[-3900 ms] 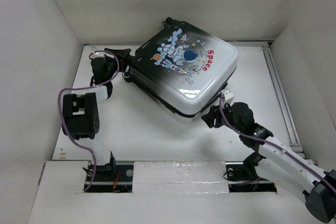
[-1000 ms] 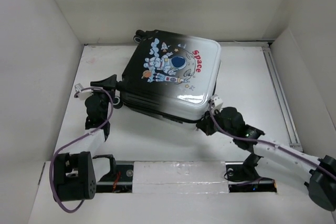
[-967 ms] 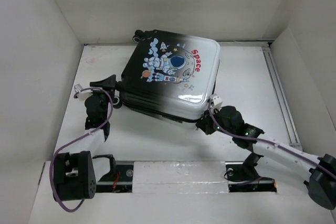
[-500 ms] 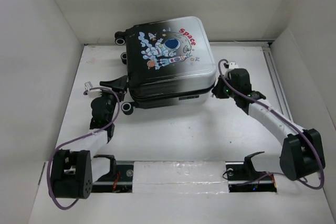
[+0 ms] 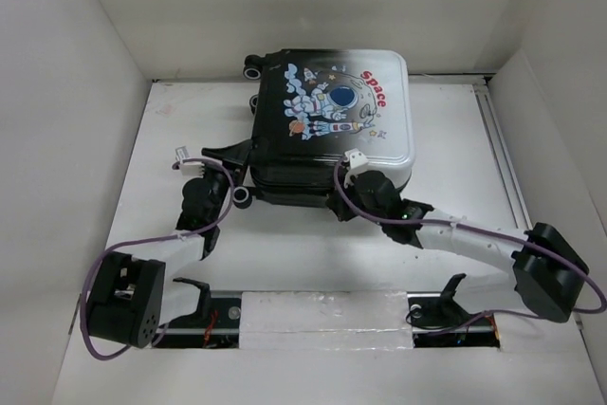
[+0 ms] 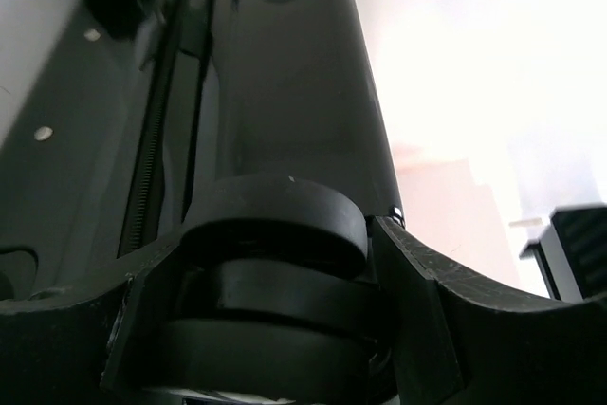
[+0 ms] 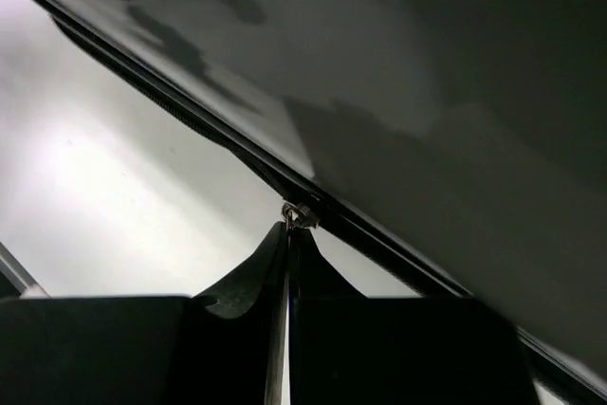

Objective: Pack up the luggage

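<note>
The left gripper will move gently to the right in the top view next, keeping the black wheel braced until the robot releases it, while the right gripper pinches the luggage's zipper pull point(image 7: 297, 214).
The luggage point(image 5: 332, 120) lies flat and closed at the back middle of the table, astronaut picture and red "Space" facing up. My left gripper point(image 5: 237, 177) is at its left side. In the left wrist view its fingers point(image 6: 427, 320) sit tight on either side of a black wheel point(image 6: 275, 244) of the luggage. My right gripper point(image 5: 343, 206) is at the luggage's front edge. In the right wrist view it is shut point(image 7: 289, 234), with the small metal zipper pull point(image 7: 297, 214) pinched at its tips along the dark zip line.
White walls close in the table on the left, back and right. A metal rail point(image 5: 505, 168) runs along the right side. The arms' mounting bar point(image 5: 322, 312) lies across the near edge. The right arm point(image 5: 465, 239) stretches low across the front right.
The luggage has turned. My right gripper has come round from its right side to its front edge. My left gripper has followed along at the wheel.
</note>
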Available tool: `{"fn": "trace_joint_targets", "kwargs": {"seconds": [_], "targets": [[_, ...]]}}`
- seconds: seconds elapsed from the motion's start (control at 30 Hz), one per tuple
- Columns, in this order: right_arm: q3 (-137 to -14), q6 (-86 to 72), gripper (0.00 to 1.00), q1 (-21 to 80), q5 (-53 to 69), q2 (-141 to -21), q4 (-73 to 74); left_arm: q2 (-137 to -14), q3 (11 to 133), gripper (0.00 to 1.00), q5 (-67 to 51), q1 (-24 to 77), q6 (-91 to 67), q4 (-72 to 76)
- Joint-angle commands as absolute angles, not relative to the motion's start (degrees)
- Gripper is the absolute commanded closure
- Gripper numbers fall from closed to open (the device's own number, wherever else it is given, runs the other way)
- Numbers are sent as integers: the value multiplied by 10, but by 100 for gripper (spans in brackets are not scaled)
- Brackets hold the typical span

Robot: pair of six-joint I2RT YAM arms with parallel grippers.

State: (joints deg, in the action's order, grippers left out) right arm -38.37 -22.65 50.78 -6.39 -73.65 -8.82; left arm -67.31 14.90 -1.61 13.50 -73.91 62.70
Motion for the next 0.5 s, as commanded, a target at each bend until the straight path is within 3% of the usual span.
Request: {"fn": "trace_joint_targets", "kwargs": {"seconds": [0.0,0.17,0.23,0.47], "targets": [[-492,-211,100,464,5,-750,-155,-657,132,100,-133,164,-694,679],[-577,-177,100,508,6,-855,-149,-645,145,100,-136,206,-694,668],[-617,-177,100,515,64,-898,-169,-640,145,100,-136,229,-700,661],[-686,-150,100,569,102,-1032,-203,-644,134,100,-229,249,-758,707]]}}
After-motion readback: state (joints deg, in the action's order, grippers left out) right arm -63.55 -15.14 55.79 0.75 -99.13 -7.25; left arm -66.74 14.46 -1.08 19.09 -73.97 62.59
